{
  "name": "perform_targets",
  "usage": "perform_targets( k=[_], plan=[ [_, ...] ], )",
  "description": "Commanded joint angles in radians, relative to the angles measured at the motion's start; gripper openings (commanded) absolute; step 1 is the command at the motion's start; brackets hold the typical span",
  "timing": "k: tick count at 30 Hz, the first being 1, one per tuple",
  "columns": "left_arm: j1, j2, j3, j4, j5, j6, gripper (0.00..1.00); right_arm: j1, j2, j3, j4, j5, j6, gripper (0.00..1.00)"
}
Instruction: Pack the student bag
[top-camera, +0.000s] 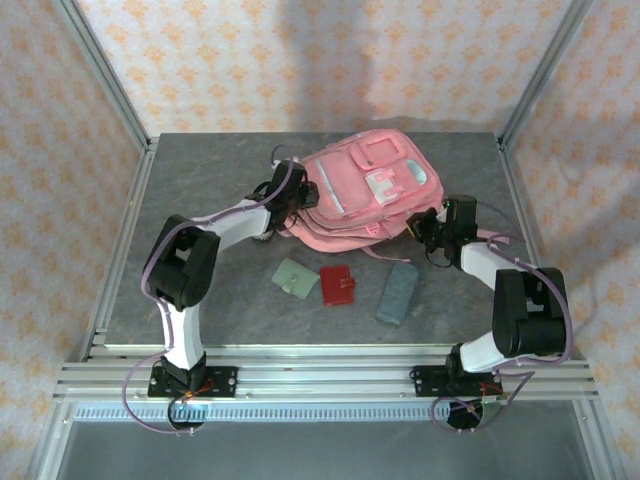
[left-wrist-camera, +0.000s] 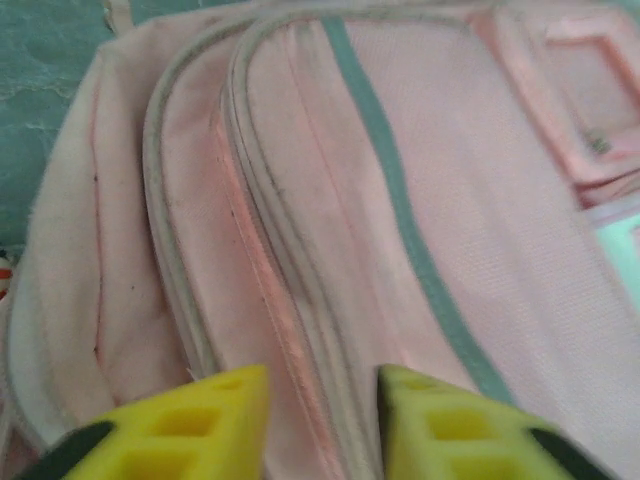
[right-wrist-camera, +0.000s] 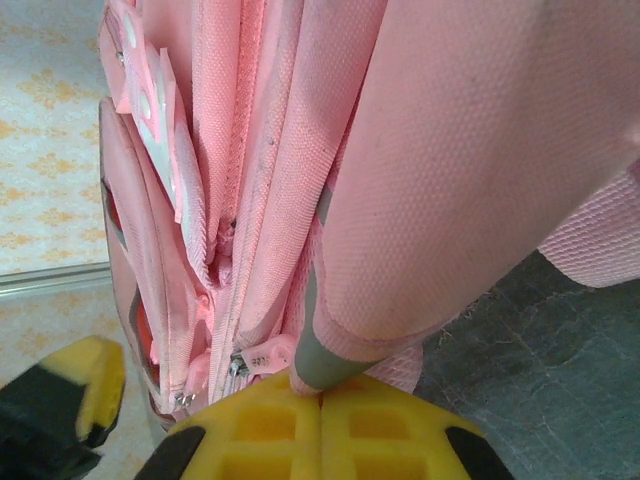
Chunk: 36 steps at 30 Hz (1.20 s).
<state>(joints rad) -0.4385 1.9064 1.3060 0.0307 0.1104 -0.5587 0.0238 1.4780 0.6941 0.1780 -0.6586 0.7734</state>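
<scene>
The right gripper swings outward toward the student bag's far end (top-camera: 402, 148) next, pulling the held edge along before letting it go, since the bag lies slanted across the tabletop.
The student bag (top-camera: 370, 185), a big pink backpack with grey zip trim, lies flat in the middle of the table. At the bag's left edge is my left gripper (top-camera: 300, 197). In the left wrist view its yellow fingers (left-wrist-camera: 225, 410) stand apart, and my left gripper (left-wrist-camera: 325, 390) is open over the student bag (left-wrist-camera: 420, 180) and its zip seams, clamping nothing. My right gripper (top-camera: 427, 226) is at the bag's near right corner. In the right wrist view my right gripper (right-wrist-camera: 320, 388) is shut on a grey-trimmed fabric edge of the student bag (right-wrist-camera: 470, 150), which is lifted.
On the table in front of the bag lie a pale green flat item (top-camera: 295, 276), a red wallet (top-camera: 337, 285) and a grey-blue pencil case (top-camera: 397, 292). Metal frame posts and patterned walls close in the table's sides and back.
</scene>
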Motion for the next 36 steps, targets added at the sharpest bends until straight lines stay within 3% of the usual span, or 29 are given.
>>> perform_targets(
  k=[1, 5, 8, 14, 19, 22, 26, 28, 31, 36],
  plan=[
    [0.015, -0.049, 0.046, -0.043, -0.032, 0.055, 0.5, 0.004, -0.02, 0.061, -0.013, 0.031, -0.036, 0.0],
    [0.089, 0.062, 0.208, -0.107, -0.009, 0.075, 0.7, 0.005, -0.03, 0.039, -0.006, 0.026, -0.03, 0.0],
    [0.121, 0.215, 0.419, -0.218, 0.01, 0.112, 0.76, 0.007, -0.044, 0.019, -0.006, 0.024, -0.029, 0.0],
    [0.149, 0.569, 0.891, -0.487, 0.029, 0.158, 0.79, 0.019, -0.054, 0.012, -0.014, 0.011, -0.027, 0.0],
    [0.181, 0.69, 0.984, -0.507, 0.167, 0.127, 0.79, 0.019, -0.065, 0.028, -0.054, 0.012, -0.054, 0.0],
    [0.184, 0.668, 0.909, -0.452, 0.298, 0.117, 0.69, 0.019, -0.056, 0.04, -0.064, 0.022, -0.07, 0.0],
    [0.184, 0.51, 0.633, -0.209, 0.443, 0.054, 0.25, 0.016, -0.002, 0.075, -0.069, 0.034, -0.084, 0.0],
    [0.183, 0.419, 0.502, -0.082, 0.482, 0.013, 0.11, 0.015, 0.029, 0.099, -0.067, 0.043, -0.091, 0.0],
    [0.184, 0.322, 0.378, 0.017, 0.55, -0.021, 0.0, 0.015, 0.086, 0.145, -0.056, 0.042, -0.093, 0.0],
    [0.164, 0.193, 0.206, 0.045, 0.584, -0.063, 0.0, 0.018, 0.18, 0.249, -0.041, 0.02, -0.077, 0.0]
  ],
)
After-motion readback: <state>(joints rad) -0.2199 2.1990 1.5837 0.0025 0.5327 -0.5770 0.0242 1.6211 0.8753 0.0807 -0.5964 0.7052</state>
